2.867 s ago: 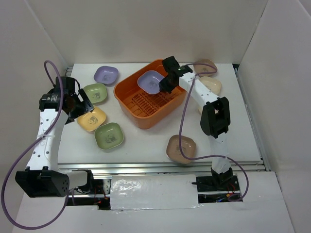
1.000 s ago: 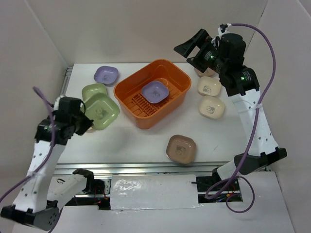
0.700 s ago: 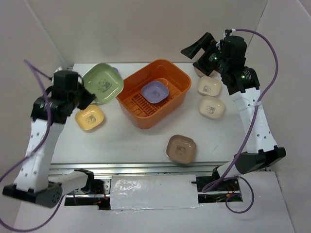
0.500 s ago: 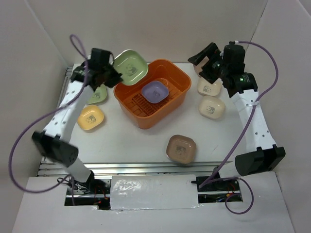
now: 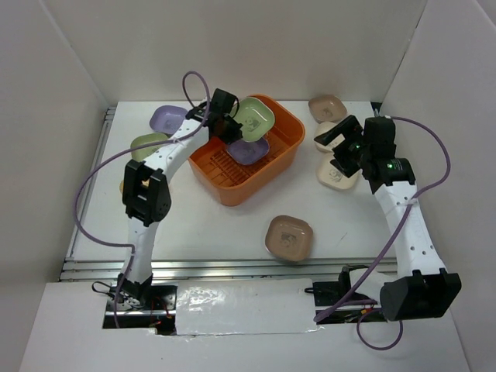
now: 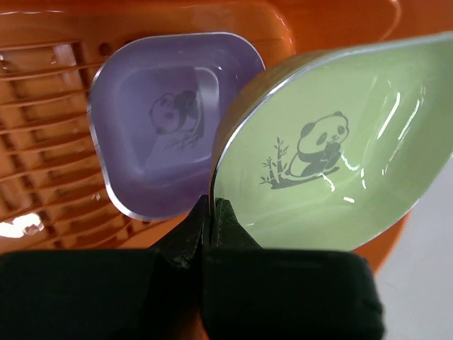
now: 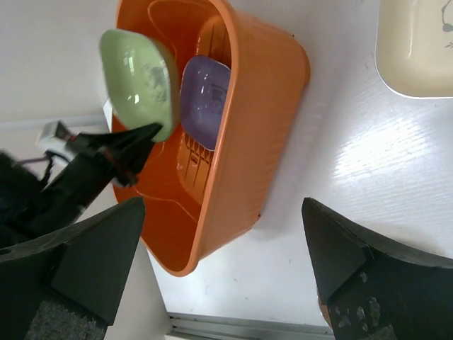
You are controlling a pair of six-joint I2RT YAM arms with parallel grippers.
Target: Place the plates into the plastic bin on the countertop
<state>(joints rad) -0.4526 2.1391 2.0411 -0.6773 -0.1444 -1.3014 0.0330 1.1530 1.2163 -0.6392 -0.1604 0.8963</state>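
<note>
I should next lower my left gripper into the orange bin [image 5: 232, 186] until the green plate's rim is near the purple plate.
My left gripper [image 5: 229, 126] is shut on the rim of a green plate [image 5: 255, 116], which it holds tilted over the orange plastic bin [image 5: 232, 186]. In the left wrist view the fingers pinch the green panda plate [image 6: 333, 177] at its near edge, above a purple plate [image 6: 163, 142] that lies on the bin's slotted bottom [image 6: 42, 177]. My right gripper [image 5: 335, 149] hangs open above the cream plates [image 5: 339, 177] on the countertop [image 5: 209, 232], right of the bin. Its wrist view shows the bin [image 7: 248, 142], the green plate [image 7: 138, 78] and a cream plate [image 7: 417, 49].
More plates lie around: a purple one [image 5: 167, 118] and a green one [image 5: 147, 145] left of the bin, a brown one [image 5: 289, 236] in front, a tan one [image 5: 327, 107] at the back right. White walls enclose the countertop; a metal rail [image 5: 232, 267] runs along its front.
My left arm has swung the green plate from the left side up and over the bin. My right arm has dropped and drawn back, from high at the back right to above the cream plates.
</note>
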